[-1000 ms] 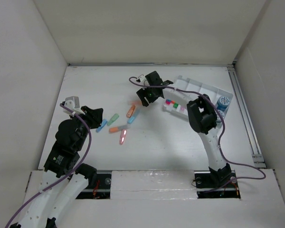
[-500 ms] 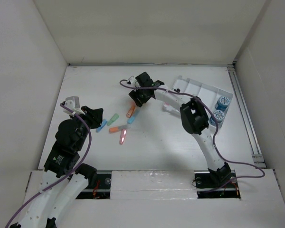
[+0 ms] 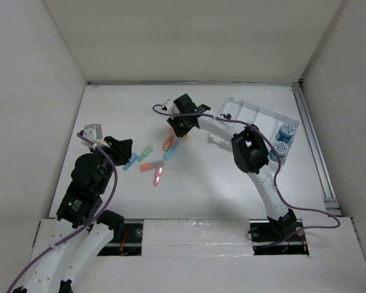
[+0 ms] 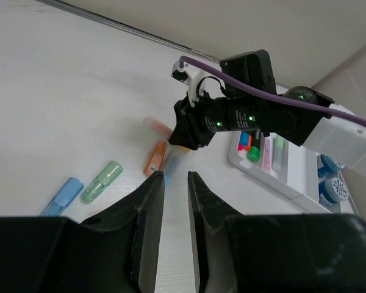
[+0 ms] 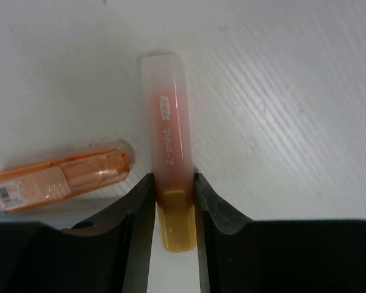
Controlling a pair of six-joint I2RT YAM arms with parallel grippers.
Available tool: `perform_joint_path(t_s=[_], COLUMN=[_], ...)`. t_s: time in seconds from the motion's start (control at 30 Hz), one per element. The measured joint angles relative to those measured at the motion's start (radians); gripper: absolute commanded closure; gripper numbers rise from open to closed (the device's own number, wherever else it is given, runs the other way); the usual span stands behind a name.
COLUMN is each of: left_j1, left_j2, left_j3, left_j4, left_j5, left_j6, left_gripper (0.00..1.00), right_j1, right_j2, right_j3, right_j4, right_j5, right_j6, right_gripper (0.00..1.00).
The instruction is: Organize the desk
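Note:
The highlighter section of the tray is right of my right gripper in the top view. I should lift, move over and release the pink highlighter from above the tray.
On the white desk (image 3: 232, 183), my right gripper (image 3: 182, 125) is down at a highlighter (image 5: 168, 134) with a pale pink cap and a yellow body. Its jaws (image 5: 173, 177) press both sides of it where cap meets body, and it lies flat on the desk. An orange highlighter (image 5: 61, 177) lies just left of it. My left gripper (image 3: 123, 148) hovers at the left. Its fingers (image 4: 175, 176) stand a narrow gap apart, holding nothing. Several more highlighters are scattered between the arms: green (image 3: 146, 151), blue (image 3: 130, 162), orange (image 3: 148, 165) and pink (image 3: 158, 176).
A white compartmented tray (image 3: 256, 113) at the back right holds a few coloured markers. Two blue tape rolls (image 3: 287, 130) stand inside it. Metal rails run along the desk's right and far edges, and white walls close it in.
My right gripper moved left from near the tray down to the pink-capped highlighter and closed its jaws onto it. The left arm has stayed still.

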Motion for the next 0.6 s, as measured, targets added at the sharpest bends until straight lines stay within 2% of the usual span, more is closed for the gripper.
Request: perform_joint_path(t_s=[0.03,0.23,0.43,0.6], left_j1=[0.0,0.0,0.0,0.0], left_j2=[0.0,-0.001,-0.001,-0.002], left_j3=[0.0,0.0,0.0,0.0], left_j4=[0.0,0.0,0.0,0.0], left_j5=[0.0,0.001,0.003,0.004], left_j6=[0.0,0.0,0.0,0.0], left_gripper=[0.81,0.81,0.81,0.81], right_j1=[0.0,-0.003,-0.043,-0.156], right_j2=[-0.02,-0.218,-0.447,-0.695], right_j3=[-0.039,-0.385,-0.676,-0.877], right_j4=[0.02,0.174,0.335,0.546], right_j5=[0.002,0.0,-0.005,0.025], right_j6=[0.006,0.075,0.246,0.423], right_gripper=[0.74,0.89,0.92,0.94])
